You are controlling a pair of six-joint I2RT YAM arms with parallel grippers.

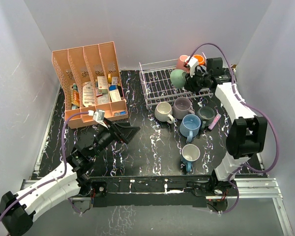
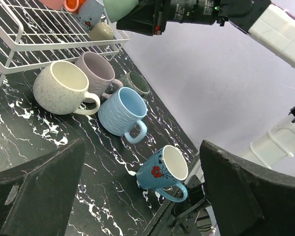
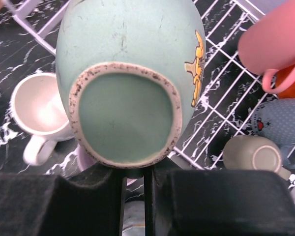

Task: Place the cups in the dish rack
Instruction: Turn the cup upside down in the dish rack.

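My right gripper turns next, lowers the sage-green cup [image 1: 178, 77] onto the bare wires beside the dotted blue and olive cups and releases it. That spot stands empty, so the cup goes there.
My right gripper [image 1: 189, 78] is shut on a sage-green cup [image 1: 178, 77], gripped at its near side and held tipped over the right part of the white wire dish rack [image 1: 160, 83]. In the right wrist view the green cup [image 3: 132, 59] fills the frame above the shut gripper [image 3: 133, 179]. Pink [image 3: 275, 42], orange [image 3: 290, 81], dotted blue [image 3: 282, 120] and olive [image 3: 253, 152] cups sit in the rack. Cream [image 1: 163, 111], lilac [image 1: 182, 105], dark grey [image 1: 205, 114], light blue [image 1: 190, 125] and flowered teal [image 1: 190, 155] cups stand on the table. My left gripper [image 1: 125, 132] is open and empty, facing them.
A salmon-pink slotted organizer [image 1: 88, 86] with small packets stands at the back left. A small pink stick [image 1: 216, 120] lies right of the dark grey cup. The flowered teal cup [image 2: 162, 169] stands close to the table's front edge. Walls close in on three sides.
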